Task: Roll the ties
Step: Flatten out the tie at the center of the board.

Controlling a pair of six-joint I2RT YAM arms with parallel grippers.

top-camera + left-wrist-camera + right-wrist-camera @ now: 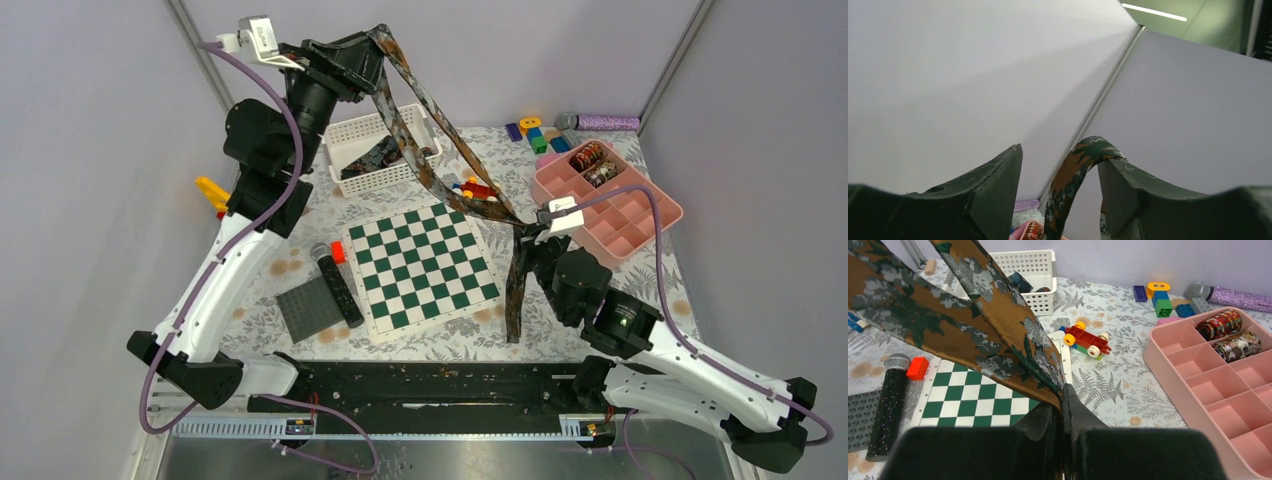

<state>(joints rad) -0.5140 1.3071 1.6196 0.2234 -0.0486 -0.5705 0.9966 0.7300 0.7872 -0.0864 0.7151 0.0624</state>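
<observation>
My right gripper moves to the left in the top view, over the chessboard (450,255) (998,401), next and releases the tie, since my left gripper carries the tie's loop.
A long brown-rust and dark green patterned tie (455,150) is strung in the air between both grippers. My left gripper (368,45) is raised high at the back with its jaws apart; the tie (1070,172) is looped over one fingertip (1105,167) and not pinched. Both strands drop from there to my right gripper. My right gripper (530,228) is shut on the tie (998,335) beside the chessboard, and a tail (516,295) hangs down to the table. Two rolled ties (592,163) lie in the pink tray (640,225). A dark tie (368,160) lies in the basket.
A green-white chessboard (420,265) lies mid-table, with a black microphone (338,285), a small red block and a grey baseplate (308,308) to its left. A red toy car (1087,339), coloured blocks (535,132) and a purple microphone (600,122) sit at the back.
</observation>
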